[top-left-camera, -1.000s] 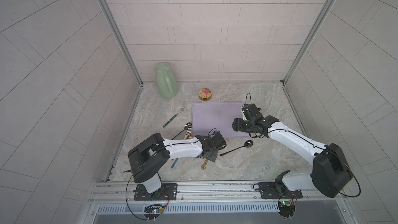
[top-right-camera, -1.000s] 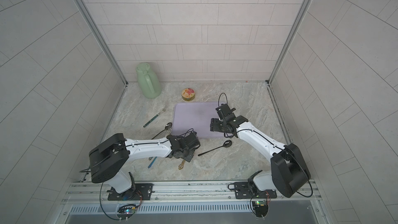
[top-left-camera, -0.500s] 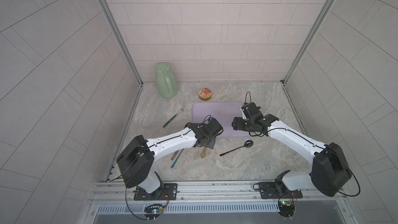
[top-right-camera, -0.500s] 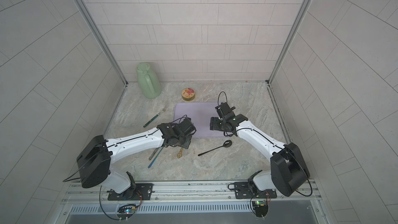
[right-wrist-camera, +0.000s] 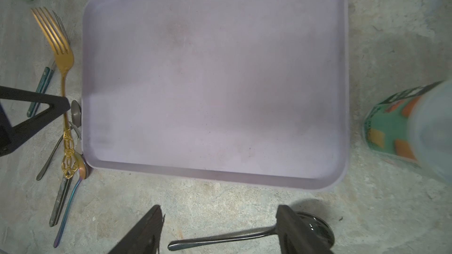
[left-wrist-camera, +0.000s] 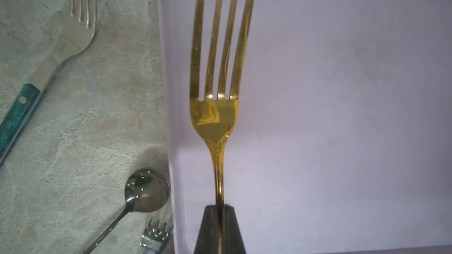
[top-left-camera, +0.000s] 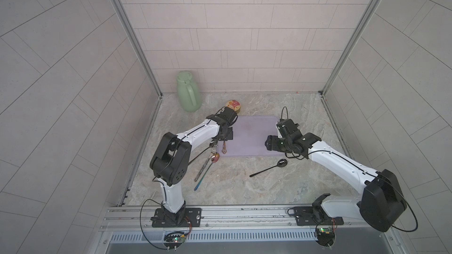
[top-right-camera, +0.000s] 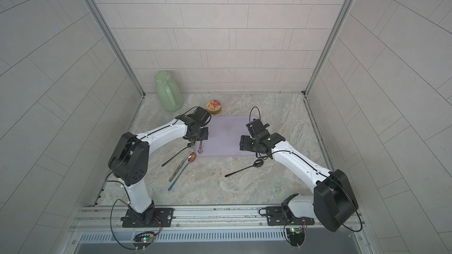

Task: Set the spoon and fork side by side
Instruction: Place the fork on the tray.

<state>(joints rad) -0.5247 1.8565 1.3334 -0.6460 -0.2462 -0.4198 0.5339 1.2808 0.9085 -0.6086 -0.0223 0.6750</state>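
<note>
I should lower the gold fork [left-wrist-camera: 217, 118] with my left gripper onto the tray's bottom inside the tray's edge [left-wrist-camera: 194, 178] by the dark spoon and release it, since that bottom is bare below.
My left gripper [left-wrist-camera: 220, 207] is shut on the thin neck of a gold fork [left-wrist-camera: 217, 118]. It holds the fork level, tines pointing away, over the left edge of the purple tray [left-wrist-camera: 342, 118]. In both top views the fork's ornate handle end [top-left-camera: 224, 148] [top-right-camera: 200, 148] sticks out in front of the left gripper [top-left-camera: 227, 136]. A black spoon [top-left-camera: 269, 167] [right-wrist-camera: 244, 237] lies on the stone counter in front of the tray's front right corner. My right gripper [right-wrist-camera: 219, 213] hangs open above it, one finger over the spoon's bowl, with nothing held.
Left of the tray [top-left-camera: 249, 138] lie a teal-handled fork [left-wrist-camera: 61, 45], a dark spoon [left-wrist-camera: 146, 189], a grey-handled fork [top-left-camera: 214, 146] and an iridescent spoon [top-left-camera: 215, 158]. A green jug [top-left-camera: 188, 95] and a small tin [top-left-camera: 233, 105] stand at the back. A green-and-orange patterned container [right-wrist-camera: 391, 128] stands right of the tray.
My left gripper has carried the gold fork from the counter in front of the tray back to the tray's left edge. The right arm has shifted slightly, and the black spoon has not moved.
</note>
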